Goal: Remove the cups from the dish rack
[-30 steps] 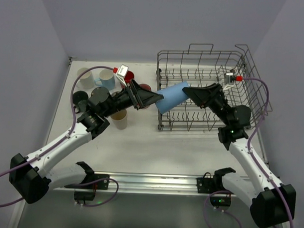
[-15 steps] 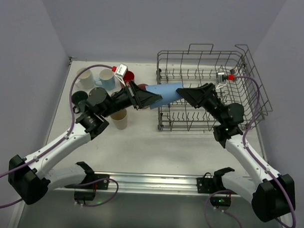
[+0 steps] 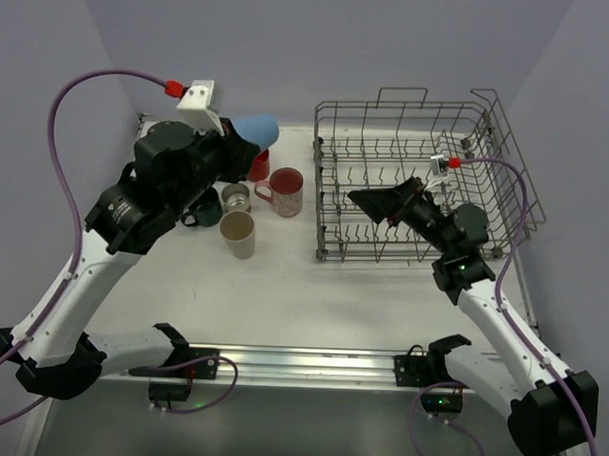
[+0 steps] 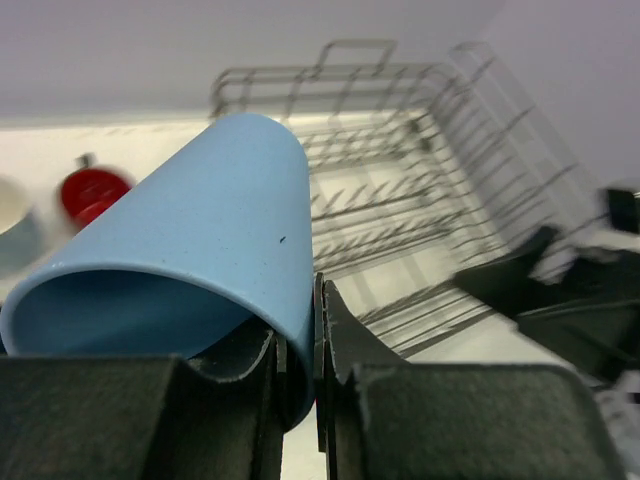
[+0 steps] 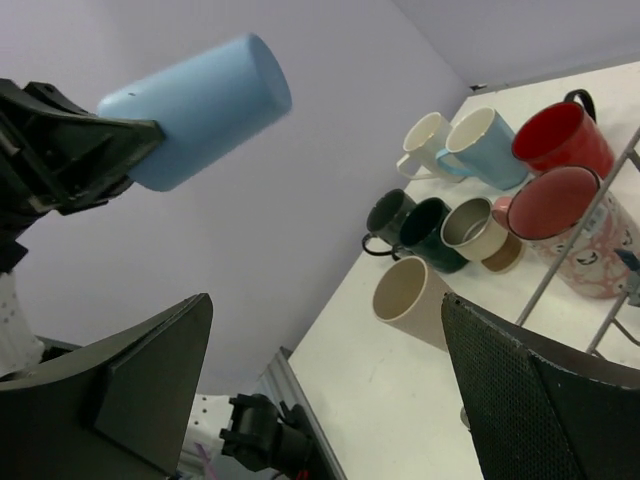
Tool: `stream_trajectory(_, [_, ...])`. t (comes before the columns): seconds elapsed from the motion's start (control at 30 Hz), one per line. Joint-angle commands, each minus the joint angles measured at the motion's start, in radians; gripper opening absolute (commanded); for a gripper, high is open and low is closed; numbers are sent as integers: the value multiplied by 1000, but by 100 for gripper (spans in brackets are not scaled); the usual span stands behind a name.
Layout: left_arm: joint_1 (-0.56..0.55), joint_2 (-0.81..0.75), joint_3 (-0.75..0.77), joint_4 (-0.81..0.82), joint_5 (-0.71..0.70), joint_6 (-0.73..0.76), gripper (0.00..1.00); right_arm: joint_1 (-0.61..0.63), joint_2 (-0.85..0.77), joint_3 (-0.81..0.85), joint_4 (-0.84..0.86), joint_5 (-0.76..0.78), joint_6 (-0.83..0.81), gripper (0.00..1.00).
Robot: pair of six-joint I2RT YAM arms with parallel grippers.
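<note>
I will tip my left gripper down and lower it back next, to release the blue tumbler [image 3: 256, 129] inside the beige tumbler's empty opening [image 3: 237, 227]. That opening is below and back from my gripper.
My left gripper [image 4: 298, 330] is shut on the wall of the tall blue tumbler [image 4: 200, 250], one finger inside its mouth and one outside. It holds the tumbler [image 3: 256, 129] on its side, high above the table's far left. My right gripper [image 3: 369, 198] stands open with nothing in it, over the front left of the grey wire dish rack [image 3: 418, 142]. On the table left of the rack stand a red mug [image 3: 259, 164], a speckled pink mug [image 3: 284, 190], a beige tumbler [image 3: 238, 234] and a dark teal mug [image 3: 207, 207]. The right wrist view also shows a white mug [image 5: 425, 140] and a light blue mug [image 5: 485, 145].
A small metal-lined cup [image 3: 236, 197] sits among the mugs. The raised left arm hides the far-left cups from above. Grey walls close in the back and both sides. A rail [image 3: 300, 363] runs along the near edge.
The right gripper has let go of the blue tumbler and opened. The left gripper has shut on it and carried it up and to the left, away from the rack.
</note>
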Motion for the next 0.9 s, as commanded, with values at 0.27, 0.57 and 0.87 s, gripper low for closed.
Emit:
stream_trajectory(0.27, [-1,184,79,-539,-236,187,0,4,-38,14,-227,42,-213,99])
stream_trajectory(0.57, [-1,257,101,-633,-181,218,0,2,-16,-2,-233,35,-234,99])
stream_trajectory(0.87, [-2,255,-30,-607,-115,230,0,2,2,-6,-223,25,-230,99])
